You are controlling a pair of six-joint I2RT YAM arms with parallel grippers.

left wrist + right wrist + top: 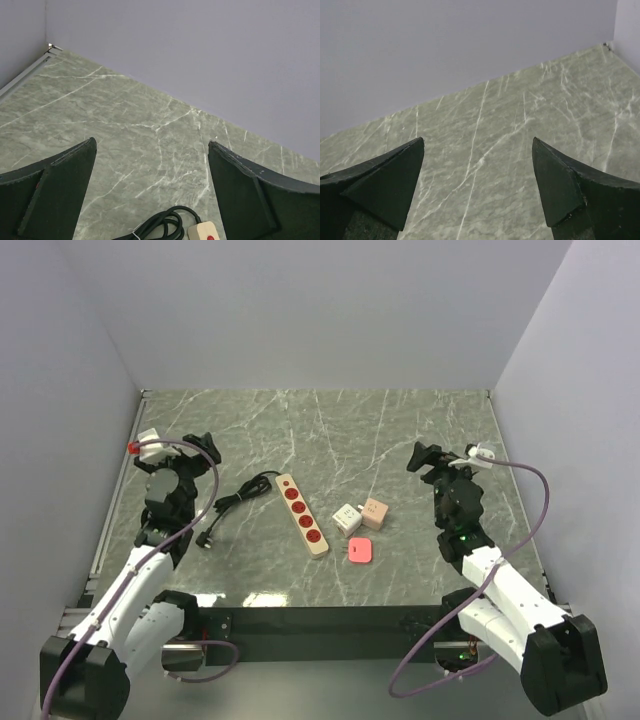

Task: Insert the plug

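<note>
The right gripper moves to the left in the top view next, tilting and lowering its open fingers around the tan cube, which is nearest it.
A beige power strip with red sockets lies diagonally mid-table, its black cable coiled to its left and ending in a black plug. The strip's end and the cable show at the bottom of the left wrist view. A white cube adapter, a tan cube and a flat pink block lie right of the strip. My left gripper is open and empty, above the table left of the cable. My right gripper is open and empty, to the right of the cubes.
White walls enclose the green marble table on three sides. A metal rail runs along the left edge. Purple cables loop from both wrists.
</note>
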